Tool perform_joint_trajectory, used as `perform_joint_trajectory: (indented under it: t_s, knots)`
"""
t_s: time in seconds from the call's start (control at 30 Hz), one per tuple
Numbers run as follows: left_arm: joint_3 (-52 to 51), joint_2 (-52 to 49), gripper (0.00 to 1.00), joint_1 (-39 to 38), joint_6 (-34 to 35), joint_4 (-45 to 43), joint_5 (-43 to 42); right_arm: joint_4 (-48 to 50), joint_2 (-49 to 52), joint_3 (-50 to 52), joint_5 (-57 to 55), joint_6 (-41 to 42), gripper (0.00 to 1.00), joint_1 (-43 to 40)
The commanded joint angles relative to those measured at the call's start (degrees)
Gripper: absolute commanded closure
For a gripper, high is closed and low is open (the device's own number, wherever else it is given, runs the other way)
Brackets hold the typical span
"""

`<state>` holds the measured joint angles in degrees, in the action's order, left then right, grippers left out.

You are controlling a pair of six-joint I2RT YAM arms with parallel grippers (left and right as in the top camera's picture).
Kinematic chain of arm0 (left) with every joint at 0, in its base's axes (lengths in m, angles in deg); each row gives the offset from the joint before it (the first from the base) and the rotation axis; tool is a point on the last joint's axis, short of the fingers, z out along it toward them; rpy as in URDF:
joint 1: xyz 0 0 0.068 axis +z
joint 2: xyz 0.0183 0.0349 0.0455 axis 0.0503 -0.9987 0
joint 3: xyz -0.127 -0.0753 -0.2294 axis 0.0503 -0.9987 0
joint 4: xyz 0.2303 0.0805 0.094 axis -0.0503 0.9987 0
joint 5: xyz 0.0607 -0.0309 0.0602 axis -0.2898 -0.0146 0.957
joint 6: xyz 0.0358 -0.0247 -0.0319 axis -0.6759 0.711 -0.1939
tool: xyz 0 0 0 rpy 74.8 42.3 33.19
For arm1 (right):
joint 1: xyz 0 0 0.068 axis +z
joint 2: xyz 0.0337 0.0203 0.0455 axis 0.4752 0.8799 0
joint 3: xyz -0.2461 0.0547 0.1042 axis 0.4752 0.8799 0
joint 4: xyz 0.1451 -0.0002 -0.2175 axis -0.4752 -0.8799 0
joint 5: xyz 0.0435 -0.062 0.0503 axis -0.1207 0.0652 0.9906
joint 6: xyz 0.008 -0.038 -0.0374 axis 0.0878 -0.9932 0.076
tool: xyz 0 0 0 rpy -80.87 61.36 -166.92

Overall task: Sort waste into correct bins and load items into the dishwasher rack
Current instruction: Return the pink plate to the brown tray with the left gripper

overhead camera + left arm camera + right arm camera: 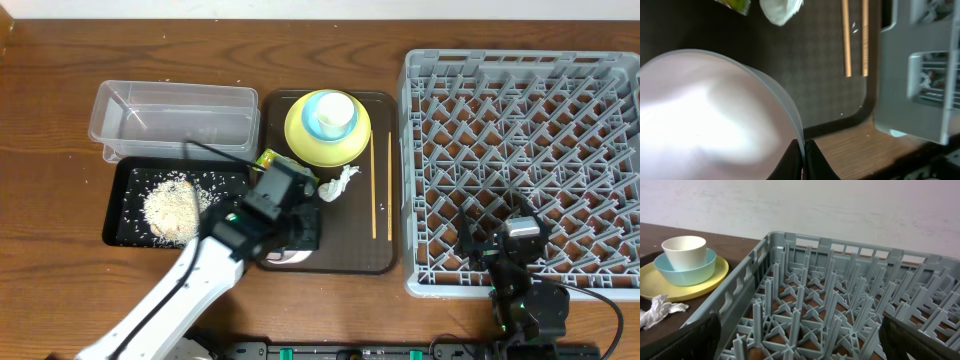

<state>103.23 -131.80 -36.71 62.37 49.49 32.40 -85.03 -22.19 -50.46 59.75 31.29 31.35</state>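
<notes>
The brown tray's near part lies below my left gripper, clear of chopsticks and paper scrap (341,183), so the gripper will next lower the pink plate there and release its rim.
My left gripper (804,159) is shut on the rim of the pink plate (705,115), whose inside fills the lower left of the left wrist view; in the overhead view this gripper (291,232) hangs over the near left of the brown tray (345,262). The yellow-green plate (300,140) holds the light blue bowl (318,128) with the small white cup (337,112) inside. Two chopsticks (375,186) lie on the tray's right side. A paper scrap (341,183) and a green wrapper (270,160) lie near the plate. My right gripper (805,340) stands open over the grey rack (840,305).
The clear tub (170,118) stands at the back left. In front of it the black tray (125,180) holds a pile of rice (170,210). The rack (520,160) takes up the right side of the table. Bare wood (50,200) lies at the far left.
</notes>
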Motion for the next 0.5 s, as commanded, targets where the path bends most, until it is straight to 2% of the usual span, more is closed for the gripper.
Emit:
perform_joint_trajectory:
  t_s: [0.0, 0.27, 0.4, 0.47]
  knots:
    - [0.68, -4.20, 0.94, -1.64, 0.68, -0.72, 2.47, -0.22, 0.02, 0.07, 0.07, -0.52, 0.01, 0.42]
    - [0.68, -10.32, 0.93, -1.95, 0.66, -2.34, 3.32, -0.24, 0.02, 0.07, 0.04, -0.52, 0.01, 0.42]
    - [0.70, -10.47, 0.77, -1.95, 0.66, -2.29, 3.32, -0.24, 0.02, 0.07, 0.07, -0.52, 0.01, 0.42]
    - [0.74, -10.45, 0.73, -1.95, 0.61, -2.51, 3.34, -0.24, 0.02, 0.07, 0.07, -0.52, 0.01, 0.42]
